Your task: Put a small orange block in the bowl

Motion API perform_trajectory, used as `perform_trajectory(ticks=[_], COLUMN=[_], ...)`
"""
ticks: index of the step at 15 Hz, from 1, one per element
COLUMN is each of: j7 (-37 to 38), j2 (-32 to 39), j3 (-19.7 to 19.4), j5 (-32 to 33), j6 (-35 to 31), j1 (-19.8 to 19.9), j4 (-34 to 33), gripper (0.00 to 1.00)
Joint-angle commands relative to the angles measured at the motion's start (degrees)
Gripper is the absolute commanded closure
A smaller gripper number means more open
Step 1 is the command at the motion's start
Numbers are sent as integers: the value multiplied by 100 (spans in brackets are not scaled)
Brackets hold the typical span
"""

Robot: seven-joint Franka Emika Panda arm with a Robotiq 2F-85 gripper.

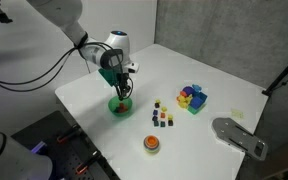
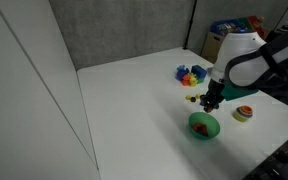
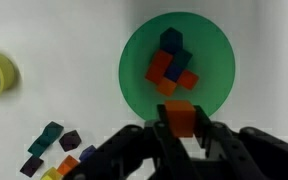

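Observation:
I need to move my gripper toward the middle of the bowl first, to lower the small orange block [image 3: 181,117] inside.
In the wrist view my gripper [image 3: 180,122] is shut on a small orange block [image 3: 181,117] and holds it above the near rim of the green bowl [image 3: 136,62]. Several small orange and blue cubes [image 3: 170,68] lie inside the bowl. In both exterior views the gripper [image 1: 119,87] [image 2: 212,101] hangs just over the bowl [image 1: 118,104] [image 2: 204,126]; the held block is too small to make out there.
Several tiny coloured cubes [image 3: 52,152] [image 1: 161,116] lie on the white table beside the bowl. A pile of bigger bright blocks [image 1: 192,97] [image 2: 192,74] sits farther off. A stack of nested coloured cups [image 1: 151,144] [image 2: 243,113] stands near the table edge.

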State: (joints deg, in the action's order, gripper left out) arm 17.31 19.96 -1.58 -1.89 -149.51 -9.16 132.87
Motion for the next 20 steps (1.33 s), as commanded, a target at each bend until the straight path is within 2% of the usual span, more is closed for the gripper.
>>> perform_trajectory(ticks=[1, 9, 14, 18, 19, 20], j7=[31, 289, 298, 233, 219, 180], j2=[4, 695, 1023, 1128, 1141, 1142], j3=[58, -333, -654, -721, -729, -701], j5=[314, 997, 1117, 1028, 1025, 998], j6=[-276, -1149, -1336, -1296, -1275, -1229], j1=[-111, -654, -1008, -1103, -1109, -1074], j4=[251, 217, 179, 143, 136, 130], gripper=[90, 91, 92, 91, 50, 45])
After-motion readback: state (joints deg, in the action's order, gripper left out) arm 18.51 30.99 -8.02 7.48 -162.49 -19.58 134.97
